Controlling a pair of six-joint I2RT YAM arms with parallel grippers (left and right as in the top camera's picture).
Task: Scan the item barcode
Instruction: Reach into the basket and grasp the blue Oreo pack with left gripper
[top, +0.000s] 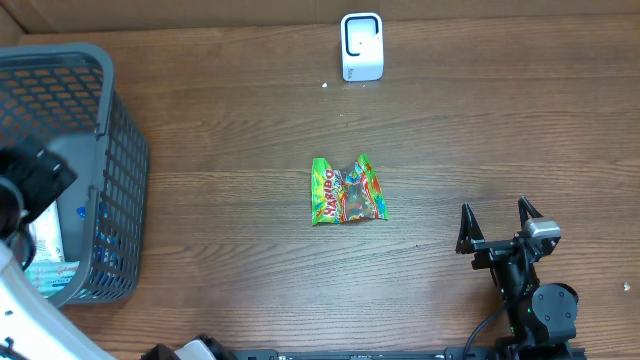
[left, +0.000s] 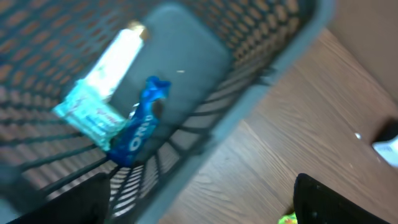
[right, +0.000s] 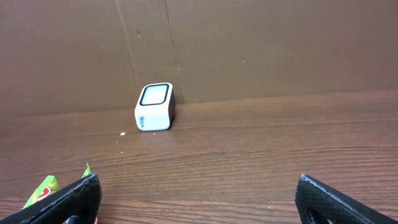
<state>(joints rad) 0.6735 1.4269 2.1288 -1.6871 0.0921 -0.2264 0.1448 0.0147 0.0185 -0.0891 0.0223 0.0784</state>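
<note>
My open left gripper moves down inside the mesh side to the pack's middle (top: 105, 238) (left: 141, 124) next.
A green Haribo candy bag (top: 348, 192) lies flat mid-table; its corner shows in the right wrist view (right: 40, 190) and the left wrist view (left: 287, 219). The white barcode scanner (top: 361, 46) stands upright at the far edge, also seen ahead of the right wrist (right: 155, 107). My right gripper (top: 495, 215) rests low at the near right, open and empty (right: 199, 202), right of the bag. My left gripper (left: 202, 208) hovers open and empty over the basket's right rim, far left of the bag; the view is blurred.
A grey mesh basket (top: 118, 160) stands at the left edge. Inside lie a blue Oreo pack (left: 140, 124), a white pack and a teal pack (left: 102, 87). My left arm (top: 35, 178) hangs over it. A cardboard wall (right: 249, 43) backs the table.
</note>
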